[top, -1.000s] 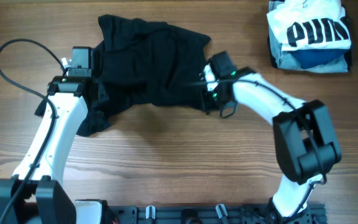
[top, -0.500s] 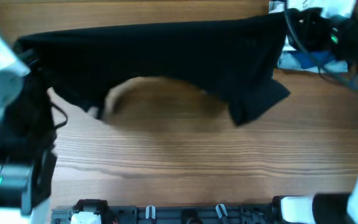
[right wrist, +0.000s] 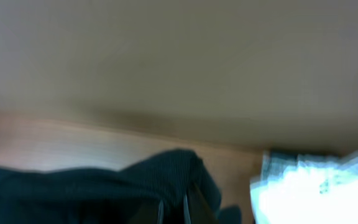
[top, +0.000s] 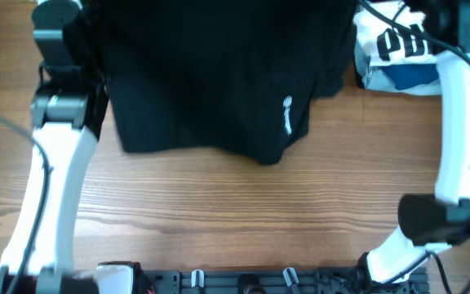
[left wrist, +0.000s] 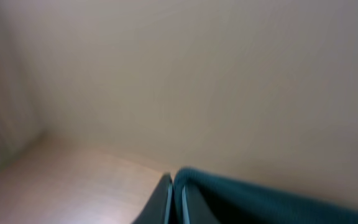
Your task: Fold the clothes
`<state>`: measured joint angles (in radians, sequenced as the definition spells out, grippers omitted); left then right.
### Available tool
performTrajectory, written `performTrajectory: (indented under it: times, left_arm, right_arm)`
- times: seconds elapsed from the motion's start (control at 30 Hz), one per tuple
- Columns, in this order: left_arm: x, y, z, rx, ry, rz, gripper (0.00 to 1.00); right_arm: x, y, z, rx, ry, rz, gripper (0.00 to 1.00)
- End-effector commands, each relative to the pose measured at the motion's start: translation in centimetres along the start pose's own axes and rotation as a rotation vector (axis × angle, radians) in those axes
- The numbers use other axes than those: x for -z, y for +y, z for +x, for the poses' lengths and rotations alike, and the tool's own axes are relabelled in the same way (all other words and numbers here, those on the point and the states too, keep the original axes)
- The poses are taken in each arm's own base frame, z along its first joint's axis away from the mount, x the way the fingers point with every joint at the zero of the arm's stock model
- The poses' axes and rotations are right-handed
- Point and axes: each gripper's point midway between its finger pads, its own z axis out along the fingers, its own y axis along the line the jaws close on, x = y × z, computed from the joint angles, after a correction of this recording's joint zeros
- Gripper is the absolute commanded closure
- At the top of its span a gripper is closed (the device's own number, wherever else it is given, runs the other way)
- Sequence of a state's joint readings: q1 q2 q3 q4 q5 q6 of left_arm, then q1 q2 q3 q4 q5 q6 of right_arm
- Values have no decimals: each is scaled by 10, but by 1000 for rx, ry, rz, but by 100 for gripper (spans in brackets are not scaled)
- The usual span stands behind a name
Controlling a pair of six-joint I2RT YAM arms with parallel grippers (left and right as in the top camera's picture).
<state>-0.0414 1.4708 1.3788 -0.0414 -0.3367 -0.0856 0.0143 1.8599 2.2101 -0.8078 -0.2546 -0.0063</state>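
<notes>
The black garment (top: pixel 202 82) hangs spread between my arms, so the left gripper next lowers back onto the bare wood before the bar (top: pixel 147 196) to release its edge.
The black garment (top: pixel 202 82) hangs spread out between my two arms over the far half of the table, its small white logo (top: pixel 288 114) facing the camera at the lower right. In the left wrist view my left gripper (left wrist: pixel 173 200) is shut on the garment's edge (left wrist: pixel 260 199). In the right wrist view my right gripper (right wrist: pixel 173 206) is shut on a bunched fold of the garment (right wrist: pixel 135 177). In the overhead view the left arm (top: pixel 55 98) is at the garment's left edge and the right arm (top: pixel 463 122) at the far right; both sets of fingers are hidden there.
A folded white shirt with black letters (top: pixel 394 41) lies on folded blue garments (top: pixel 406 77) at the back right, next to the black garment's right edge; it also shows blurred in the right wrist view (right wrist: pixel 316 186). The wooden table (top: pixel 219 220) has a mounting rail (top: pixel 243 282) along its front.
The garment went from a crumpled heap on the table to being lifted and stretched wide between both grippers. It now hangs flatter, with the logo showing. Both arms have risen toward the far side.
</notes>
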Motion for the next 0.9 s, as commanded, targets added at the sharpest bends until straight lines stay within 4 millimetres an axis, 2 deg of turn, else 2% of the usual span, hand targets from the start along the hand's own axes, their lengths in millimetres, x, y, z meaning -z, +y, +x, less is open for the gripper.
performTrajectory:
  times: [0.0, 0.03, 0.07, 0.13, 0.2, 0.27, 0.33, 0.37, 0.43, 0.5, 0.57, 0.6, 0.63, 0.67, 0.73, 0.77, 0.87]
  left_arm:
    - [-28, -6, -40, -36, -152, 41, 96]
    - [-29, -8, -52, -44, -181, 44, 96]
    - [-25, -11, -77, -36, -229, 50, 96]
    - [-19, -18, -98, -59, -271, 83, 96]
    - [-16, -24, -102, -86, -263, 115, 96]
    - [-25, -15, -66, -122, -116, 95, 96]
    - [-35, -4, -19, -163, 59, 69, 96]
    - [-39, 5, 19, -192, 197, 52, 96]
    - [-33, 18, 80, -242, 433, 30, 96]
    - [-13, 28, 123, -224, 625, 5, 96]
    - [11, 32, 146, -196, 760, 2, 96]
    - [20, 33, 153, -171, 806, -2, 96]
    - [35, 32, 164, -137, 881, 2, 96]
    - [59, 32, 180, -89, 1000, 1, 96]
    - [86, 33, 195, -36, 1128, -14, 96]
    - [101, 38, 200, -11, 1190, -56, 96]
    - [140, 49, 206, -8, 1331, -121, 96]
  right_arm:
    - [9, -1, -43, 54, -161, 18, 96]
    - [15, 1, -56, 74, -204, 18, 96]
    - [23, 1, -68, 108, -245, 30, 96]
    - [34, 2, -83, 145, -289, 45, 96]
    - [36, -1, -84, 144, -292, 65, 96]
    - [24, -4, -69, 139, -233, 64, 96]
    - [7, -8, -43, 131, -139, 59, 96]
    - [-8, -8, -14, 106, -32, 32, 96]
    - [-25, 0, 36, 93, 148, -47, 96]
    - [-25, 3, 81, 54, 325, -80, 96]
    - [-11, 0, 115, -7, 473, -51, 96]
    - [-4, -2, 122, -35, 510, -36, 96]
    - [7, 0, 134, -81, 572, -30, 96]
    - [22, 3, 149, -122, 653, -25, 96]
    - [36, 3, 167, -163, 745, 3, 96]
    - [44, 1, 174, -193, 788, 40, 96]
    - [60, 5, 171, -254, 776, 73, 96]
